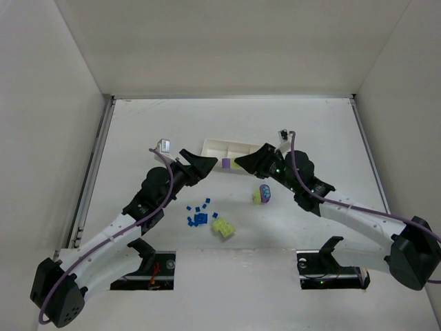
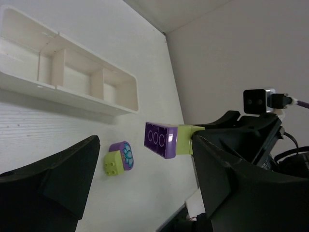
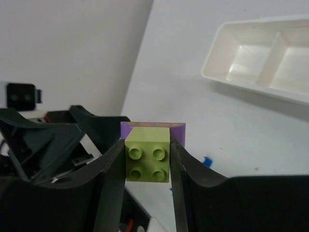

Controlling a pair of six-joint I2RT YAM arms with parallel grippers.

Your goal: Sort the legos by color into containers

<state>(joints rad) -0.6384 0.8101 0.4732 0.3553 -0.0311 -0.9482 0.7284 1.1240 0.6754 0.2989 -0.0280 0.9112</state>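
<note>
My left gripper slides its open fingers to the right in the top view around the purple brick point(image 1: 226, 164) point(image 2: 161, 139) next, as it juts out ungripped there.
My right gripper point(image 1: 239, 163) is shut on a yellow-green brick point(image 3: 147, 162) with a purple brick point(image 3: 179, 131) joined to its far side. It holds the pair above the table, near the front of the white three-compartment tray point(image 1: 219, 145). The purple brick point(image 1: 226, 164) points at my left gripper point(image 1: 208, 167), which is open and empty, its jaws wide apart just short of the brick. In the left wrist view the purple brick point(image 2: 161, 139) and the yellow-green brick point(image 2: 185, 140) hang ahead of my left gripper point(image 2: 145, 193). The tray point(image 2: 72, 94) looks empty.
A joined purple and yellow-green piece point(image 1: 262, 194) lies on the table right of centre. Several tiny blue bricks point(image 1: 198, 217) and a yellow-green brick point(image 1: 222, 227) lie near the front. White walls enclose the table on three sides.
</note>
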